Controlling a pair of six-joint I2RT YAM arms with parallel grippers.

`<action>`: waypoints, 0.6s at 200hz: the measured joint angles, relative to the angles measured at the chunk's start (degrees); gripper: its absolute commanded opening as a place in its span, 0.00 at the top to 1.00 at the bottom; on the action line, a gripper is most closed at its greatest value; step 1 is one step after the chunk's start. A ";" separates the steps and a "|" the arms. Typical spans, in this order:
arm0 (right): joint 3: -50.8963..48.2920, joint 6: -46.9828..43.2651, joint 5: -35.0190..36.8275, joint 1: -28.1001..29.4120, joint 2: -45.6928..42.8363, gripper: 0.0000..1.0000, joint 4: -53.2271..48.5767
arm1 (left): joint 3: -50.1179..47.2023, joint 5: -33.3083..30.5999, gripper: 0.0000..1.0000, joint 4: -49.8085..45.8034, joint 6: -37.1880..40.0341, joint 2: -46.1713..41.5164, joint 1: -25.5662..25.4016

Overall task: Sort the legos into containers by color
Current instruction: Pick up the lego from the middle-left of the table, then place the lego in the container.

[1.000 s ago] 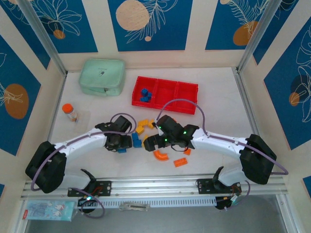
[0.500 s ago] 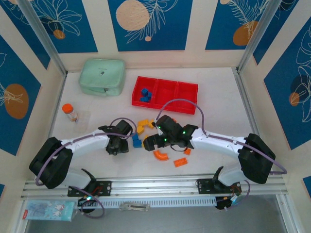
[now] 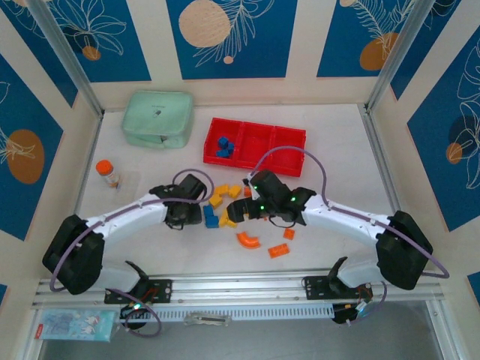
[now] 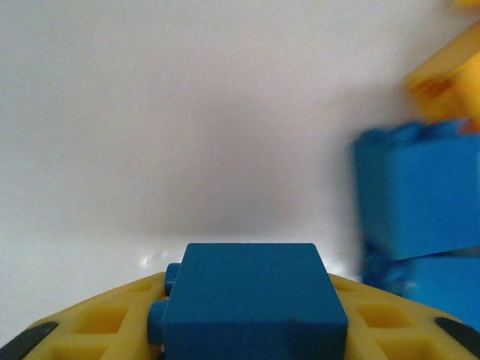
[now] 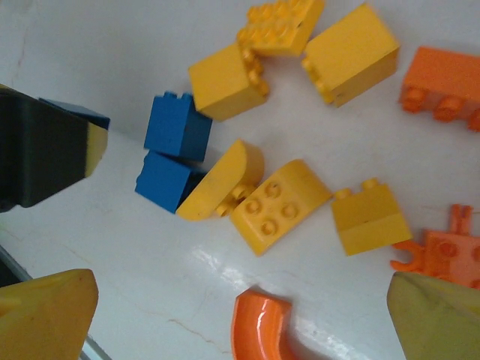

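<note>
The robot should next raise its left gripper outward and release the blue lego over the tray's section with blue legos, since the red tray [image 3: 255, 141] is outward of the gripper.
My left gripper [image 4: 251, 330] is shut on a blue lego [image 4: 251, 296], held between its yellow pads just above the table. In the top view it [image 3: 180, 216] hangs left of the loose pile. Two blue legos [image 5: 178, 126] lie beside several yellow ones [image 5: 279, 204], an orange arch [image 5: 259, 326] and orange bricks [image 5: 446, 82]. My right gripper [image 5: 240, 322] is open above the pile, holding nothing; in the top view it [image 3: 238, 211] hovers over the yellow legos [image 3: 221, 196]. The red tray [image 3: 255, 141] at the back holds blue legos [image 3: 223, 146] in its left compartment.
A mint-green zip case [image 3: 157, 118] lies at the back left and an orange-capped bottle [image 3: 109, 172] stands behind my left arm. An orange arch [image 3: 247, 240] and orange bricks [image 3: 278, 250] lie near the front. Metal posts and walls fence the table.
My left gripper took hold of the blue lego near the front and drew back from the front edge with it. My right gripper shifted slightly farther over the pile.
</note>
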 measured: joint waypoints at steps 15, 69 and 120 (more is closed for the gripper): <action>0.07 -0.46 -0.33 -2.16 -0.61 0.01 -0.37 | 4.85 -1.36 0.64 -0.31 1.97 0.42 0.04; 2.84 -2.16 -1.09 -10.27 -0.79 0.01 -2.82 | 25.70 -4.17 0.65 0.59 9.84 13.31 1.79; 7.06 -3.69 -1.70 -16.41 0.24 0.01 -3.21 | 44.06 -3.13 0.66 2.38 13.44 29.53 6.16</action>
